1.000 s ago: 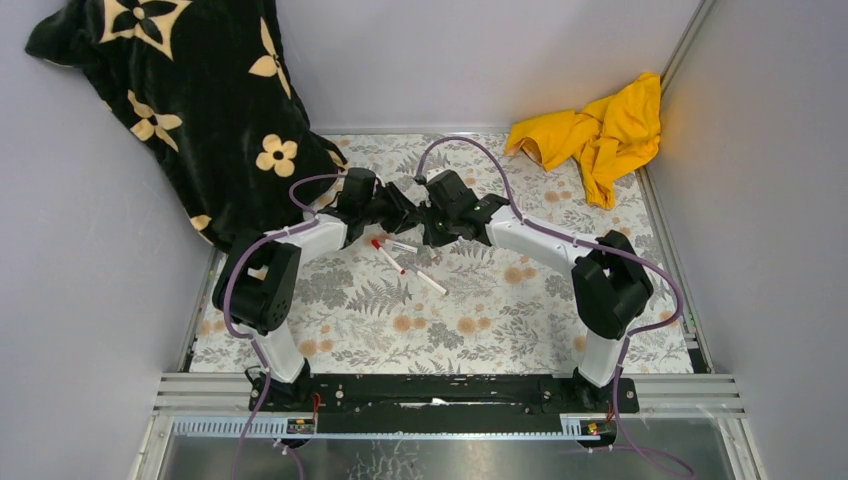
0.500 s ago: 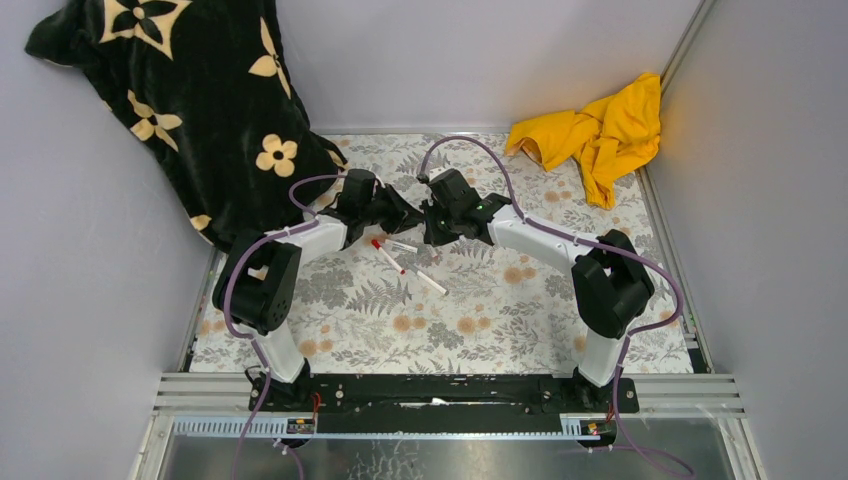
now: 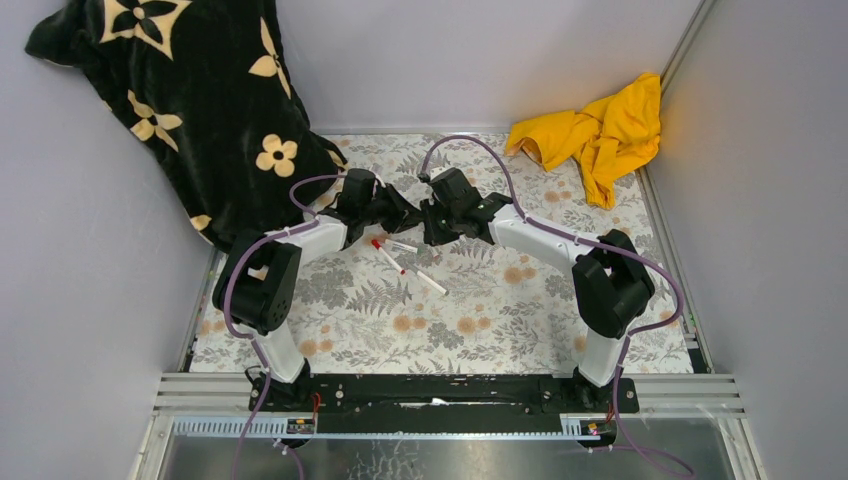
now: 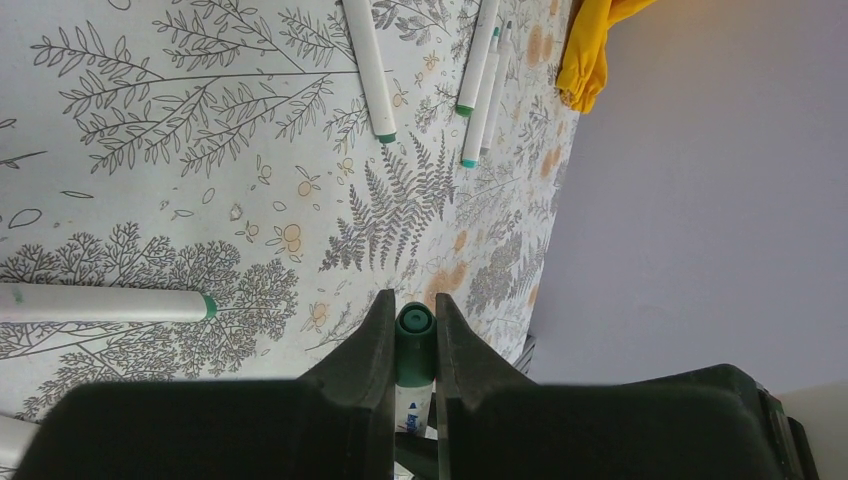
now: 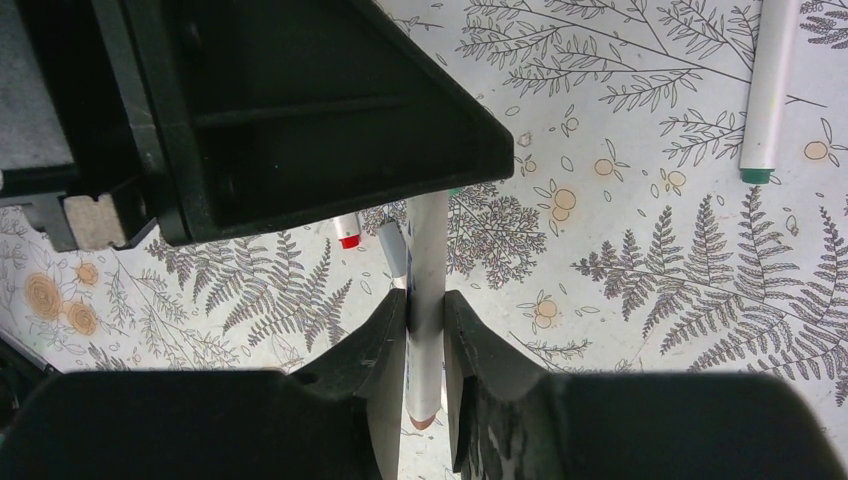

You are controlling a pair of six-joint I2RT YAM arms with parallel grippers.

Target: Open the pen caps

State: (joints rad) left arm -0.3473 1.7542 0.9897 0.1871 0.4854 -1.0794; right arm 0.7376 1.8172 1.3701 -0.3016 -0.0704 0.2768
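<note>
Next, my left gripper pulls the cap toward the mat (image 3: pixel 334 193) beside the black flowered blanket, away from my right gripper, since that gripper holds the body of the pen.
My left gripper (image 4: pixel 412 300) is shut on the dark green pen cap (image 4: pixel 415 345) of a white marker pen held in the air. My right gripper (image 5: pixel 425 297) is shut on the same pen's white barrel (image 5: pixel 428 250), with the left gripper's black body (image 5: pixel 300 110) right in front of it. In the top view the two grippers meet tip to tip, left (image 3: pixel 405 213) and right (image 3: pixel 432 218), above the mat; the pen between them is hidden there. A red-capped pen (image 3: pixel 385 254) lies on the mat just below them and also shows in the right wrist view (image 5: pixel 347 232).
Several more white pens with green ends lie on the fern-print mat (image 4: pixel 370 70) (image 4: pixel 478 60) (image 4: pixel 100 303) (image 5: pixel 765 90). A black flowered blanket (image 3: pixel 190 100) is heaped at the back left and a yellow cloth (image 3: pixel 600 125) at the back right. Grey walls close in three sides.
The right wrist has not moved. Both grippers stay joined over the same spot and the pens on the mat have not moved.
</note>
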